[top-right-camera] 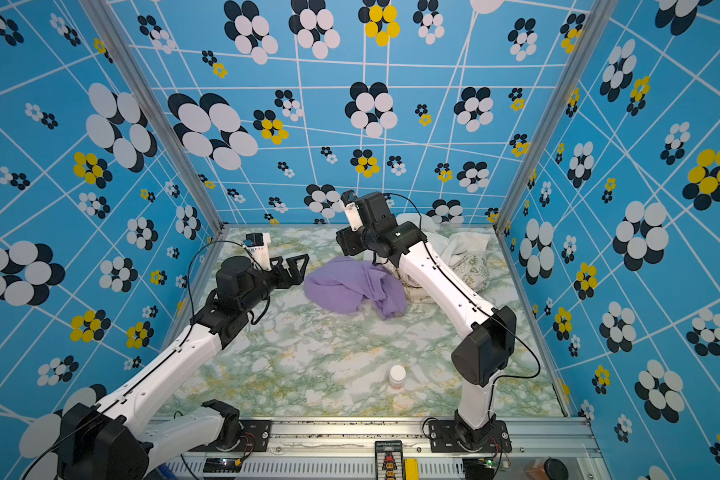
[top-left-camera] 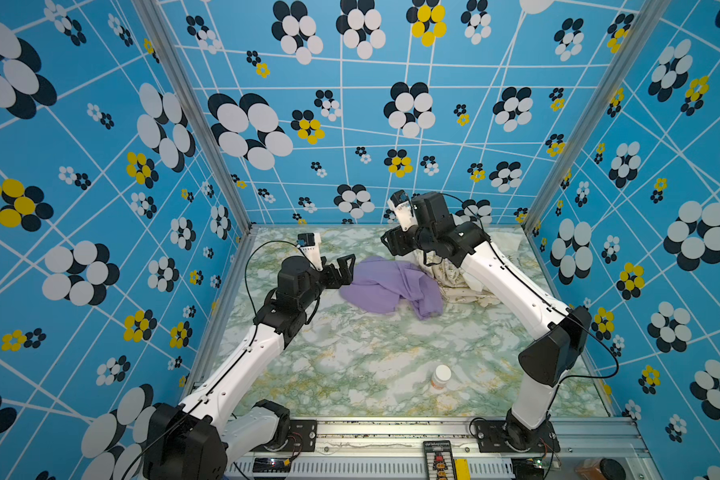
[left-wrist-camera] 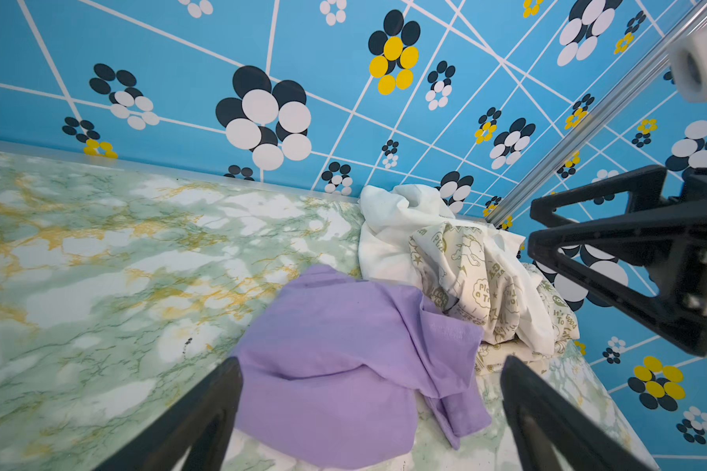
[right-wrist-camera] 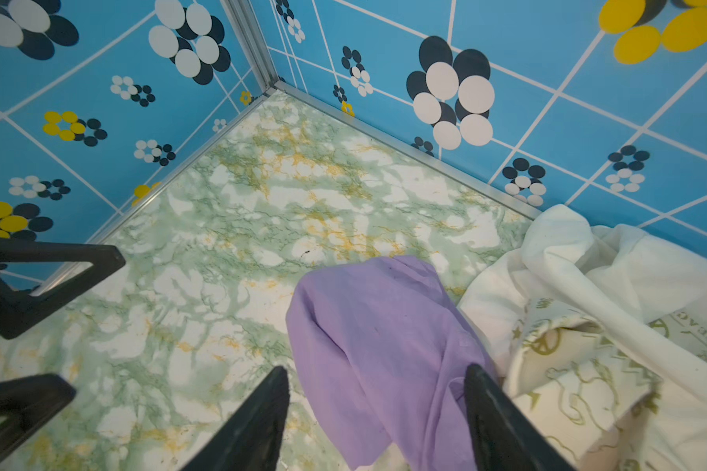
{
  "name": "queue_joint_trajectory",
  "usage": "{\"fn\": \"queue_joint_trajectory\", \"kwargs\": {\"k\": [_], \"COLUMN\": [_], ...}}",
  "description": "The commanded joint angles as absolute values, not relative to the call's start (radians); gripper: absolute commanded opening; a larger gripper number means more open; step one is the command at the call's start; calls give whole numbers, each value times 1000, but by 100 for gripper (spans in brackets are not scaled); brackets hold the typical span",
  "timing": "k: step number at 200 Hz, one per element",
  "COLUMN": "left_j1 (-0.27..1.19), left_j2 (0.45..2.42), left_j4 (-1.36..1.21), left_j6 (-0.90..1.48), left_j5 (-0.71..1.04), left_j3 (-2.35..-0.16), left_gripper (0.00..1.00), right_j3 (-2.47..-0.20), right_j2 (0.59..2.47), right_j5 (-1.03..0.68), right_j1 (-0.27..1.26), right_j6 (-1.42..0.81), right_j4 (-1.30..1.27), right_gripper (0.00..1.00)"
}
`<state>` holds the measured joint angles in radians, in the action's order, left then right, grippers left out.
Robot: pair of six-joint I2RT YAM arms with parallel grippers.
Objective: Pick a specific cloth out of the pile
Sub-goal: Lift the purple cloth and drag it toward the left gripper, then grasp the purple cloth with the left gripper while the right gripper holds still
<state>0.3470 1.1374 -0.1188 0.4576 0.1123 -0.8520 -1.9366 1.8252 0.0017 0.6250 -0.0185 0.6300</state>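
Next I should lower my left gripper and tip its open fingers down onto the lavender cloth's edge opposite the pile, since that side's clear of the printed fabric.
The lavender cloth lies crumpled on the marble-patterned table, its right edge against the pile of white and cream printed fabric in the back right corner. My left gripper is open just left of the cloth; in its wrist view the cloth spreads between and beyond the fingers. My right gripper hangs above the cloth's far edge, open; in its wrist view the cloth lies below the spread fingers, beside the pile.
A small white-lidded bottle stands near the front of the table. Blue patterned walls close in the table on three sides. A metal rail runs along the front edge.
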Motion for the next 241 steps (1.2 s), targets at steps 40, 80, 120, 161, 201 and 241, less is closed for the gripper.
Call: {"fn": "queue_joint_trajectory", "kwargs": {"k": [40, 80, 120, 161, 201, 241], "left_j1": [340, 342, 342, 344, 351, 365], "left_j2": [1385, 1618, 1784, 1907, 2014, 2143], "left_j4": [259, 496, 594, 671, 757, 923], "left_j6": [600, 744, 869, 925, 963, 977], "left_j5": [149, 205, 230, 228, 216, 189], "left_j3": [-1111, -1312, -1420, -1548, -1691, -1866], "left_gripper": [97, 95, 92, 85, 79, 69], "right_j3": [-1871, -1816, -1766, -1753, -1761, -1782], "right_j2": [1740, 1703, 1668, 1662, 1673, 1696], "right_j5": [119, 134, 141, 143, 136, 132], "right_j1": [604, 572, 545, 529, 522, 516], "right_j6": [34, 3, 0, 0, 5, 10], "right_j4": [649, 650, 644, 644, 646, 653], "right_gripper": [85, 86, 86, 86, 86, 86]}}
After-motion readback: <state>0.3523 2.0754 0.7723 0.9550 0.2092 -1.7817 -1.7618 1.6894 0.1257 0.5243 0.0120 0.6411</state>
